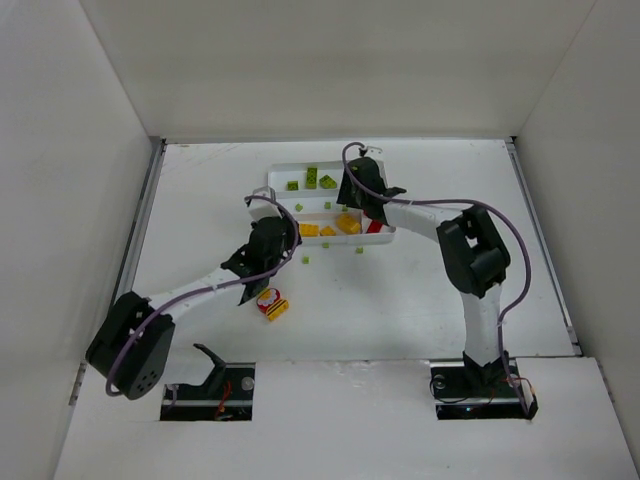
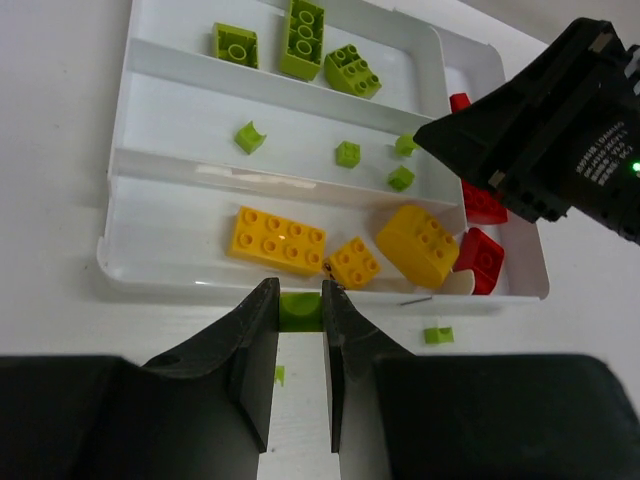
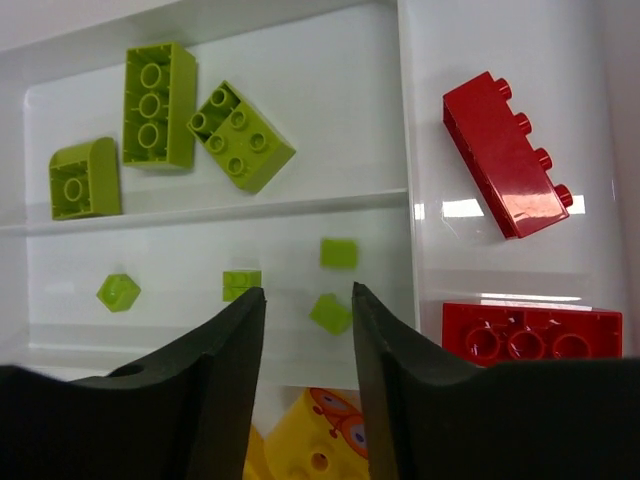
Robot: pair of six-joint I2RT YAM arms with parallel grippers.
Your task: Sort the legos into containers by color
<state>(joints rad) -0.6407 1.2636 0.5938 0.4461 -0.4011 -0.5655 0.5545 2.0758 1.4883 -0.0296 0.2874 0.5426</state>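
My left gripper carries the small lime green lego (image 2: pixel 300 312) outward next, past the yellow legos and over the tray's middle slot, where tiny green ones already lie.
My left gripper (image 2: pixel 300 290) is shut on a small lime green lego (image 2: pixel 300 312), just outside the near rim of the white tray (image 2: pixel 112 250). The tray's far slot holds three larger green legos (image 2: pixel 303 38). Its middle slot holds several tiny green ones (image 2: pixel 347 153), the near slot yellow ones (image 2: pixel 277 240), and the crosswise slot red ones (image 2: pixel 483 258). My right gripper (image 3: pixel 308 293) hangs open over the middle slot with nothing between its fingers. A tiny green lego (image 3: pixel 330 313) lies in the slot below its gap. A red brick (image 3: pixel 505 155) lies to its right.
A red-and-yellow clump (image 1: pixel 272 303) sits on the table near the left arm. Loose tiny green pieces lie in front of the tray (image 2: pixel 437 335) (image 1: pixel 305 261). The right arm's black body (image 2: pixel 560 130) hangs over the tray's right end. White walls enclose the table.
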